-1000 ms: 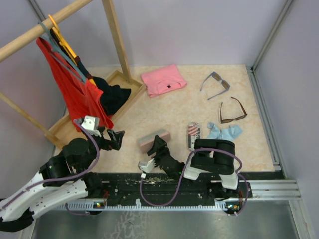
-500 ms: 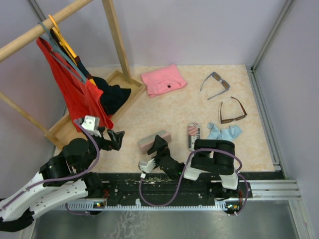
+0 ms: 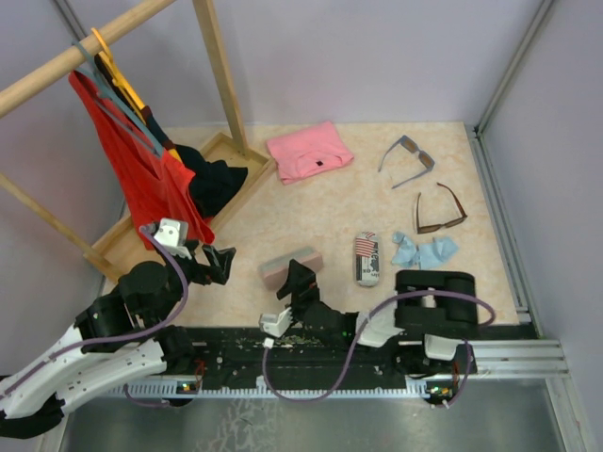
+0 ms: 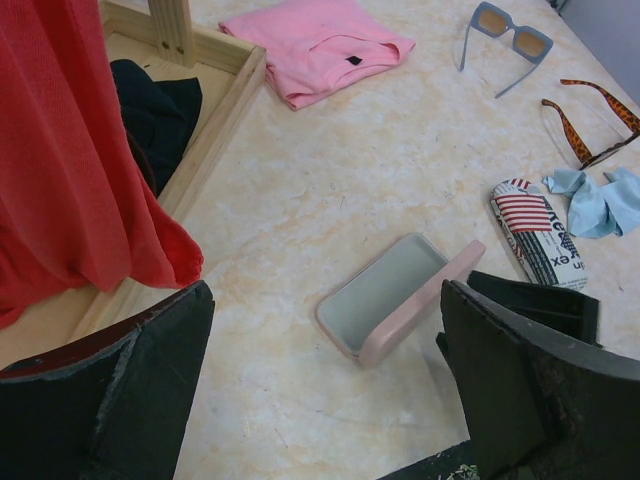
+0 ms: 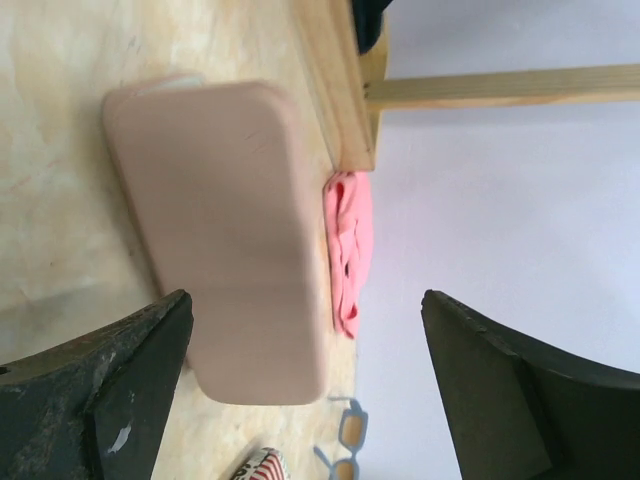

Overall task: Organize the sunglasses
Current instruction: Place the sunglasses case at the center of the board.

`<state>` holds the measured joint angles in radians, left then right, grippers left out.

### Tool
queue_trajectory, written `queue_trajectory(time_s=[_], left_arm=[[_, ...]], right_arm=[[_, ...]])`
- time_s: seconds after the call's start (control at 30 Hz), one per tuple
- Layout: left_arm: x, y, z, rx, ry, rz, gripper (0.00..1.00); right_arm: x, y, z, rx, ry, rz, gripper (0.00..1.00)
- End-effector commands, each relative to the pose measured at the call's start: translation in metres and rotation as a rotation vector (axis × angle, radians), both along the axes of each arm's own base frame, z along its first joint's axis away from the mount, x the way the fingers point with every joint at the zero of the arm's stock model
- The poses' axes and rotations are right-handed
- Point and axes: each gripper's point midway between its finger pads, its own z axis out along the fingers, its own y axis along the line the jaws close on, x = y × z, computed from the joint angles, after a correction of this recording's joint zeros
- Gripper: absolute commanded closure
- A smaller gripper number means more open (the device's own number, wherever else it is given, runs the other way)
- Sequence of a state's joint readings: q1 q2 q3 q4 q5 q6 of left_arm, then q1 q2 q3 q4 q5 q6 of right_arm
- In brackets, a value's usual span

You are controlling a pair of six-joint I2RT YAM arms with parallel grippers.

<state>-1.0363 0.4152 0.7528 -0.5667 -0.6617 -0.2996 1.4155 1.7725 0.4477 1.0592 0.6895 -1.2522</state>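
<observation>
My right gripper is to go up, turn to point down over the pink case, and come down astride the lid (image 3: 291, 266) (image 5: 256, 241), because the lid stands upright.
The grey-blue sunglasses (image 3: 407, 156) (image 4: 510, 34) (image 5: 346, 441) lie at the far right. The brown sunglasses (image 3: 440, 211) (image 4: 592, 122) lie just nearer. A pink case (image 3: 290, 266) (image 4: 398, 297) (image 5: 224, 240) lies open at the near middle, its grey inside showing in the left wrist view. My right gripper (image 3: 300, 281) (image 5: 305, 300) is open just on the near side of it, holding nothing. My left gripper (image 3: 219, 261) (image 4: 325, 292) hangs open to the left of the case, apart from it. A flag-patterned case (image 3: 366, 258) (image 4: 541, 236) and a light blue cloth (image 3: 424, 250) (image 4: 600, 200) lie right of the pink case.
A wooden rack (image 3: 215, 66) with a red garment (image 3: 132, 165) stands at the left on a wooden tray (image 3: 226, 202) that holds a black garment (image 3: 213, 181). A folded pink cloth (image 3: 309, 151) lies at the back. Walls close in the right side and back.
My right gripper has opened wide and pulled back a little from the pink case, and the right arm's elbow has swung right. The left arm has not moved.
</observation>
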Motion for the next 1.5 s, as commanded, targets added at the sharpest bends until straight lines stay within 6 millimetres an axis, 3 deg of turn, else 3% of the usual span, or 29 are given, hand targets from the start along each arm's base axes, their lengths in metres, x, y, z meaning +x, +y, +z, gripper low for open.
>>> queue_trajectory(time_s=[0.0,0.13,0.27,0.47,0.53,0.67,0.8,0.97,1.2,1.47], left_arm=[[-0.001,-0.002,-0.002,-0.011,0.007,-0.005,0.00],[-0.001,-0.001,-0.001,-0.016,0.005,-0.003,0.00],[0.000,-0.003,-0.003,-0.009,0.009,-0.005,0.00],[0.001,-0.007,-0.008,0.012,0.024,-0.011,0.00],[0.001,-0.006,-0.007,0.016,0.023,-0.010,0.00],[0.001,-0.003,-0.006,0.012,0.019,0.003,0.00],[0.001,0.002,-0.003,-0.006,0.011,0.022,0.00],[0.000,0.009,0.000,-0.028,-0.001,0.040,0.00],[-0.001,0.013,0.003,-0.041,-0.007,0.053,0.00],[-0.001,0.013,0.003,-0.040,-0.008,0.050,0.00]], right_arm=[[-0.032,0.002,0.041,0.108,0.045,0.063,0.04],[-0.055,-0.008,0.052,0.136,0.153,0.077,0.04],[-0.077,-0.016,0.059,0.190,0.442,0.073,0.06],[-0.094,-0.010,0.104,0.297,0.869,0.191,0.08],[-0.089,-0.009,0.117,0.297,0.937,0.253,0.08],[-0.060,-0.002,0.128,0.302,0.993,0.292,0.08],[-0.039,0.012,0.121,0.259,1.032,0.292,0.09],[-0.020,0.026,0.098,0.201,1.092,0.256,0.09],[0.003,0.036,0.078,0.145,1.140,0.234,0.09],[0.017,0.036,0.040,0.022,1.216,0.172,0.21]])
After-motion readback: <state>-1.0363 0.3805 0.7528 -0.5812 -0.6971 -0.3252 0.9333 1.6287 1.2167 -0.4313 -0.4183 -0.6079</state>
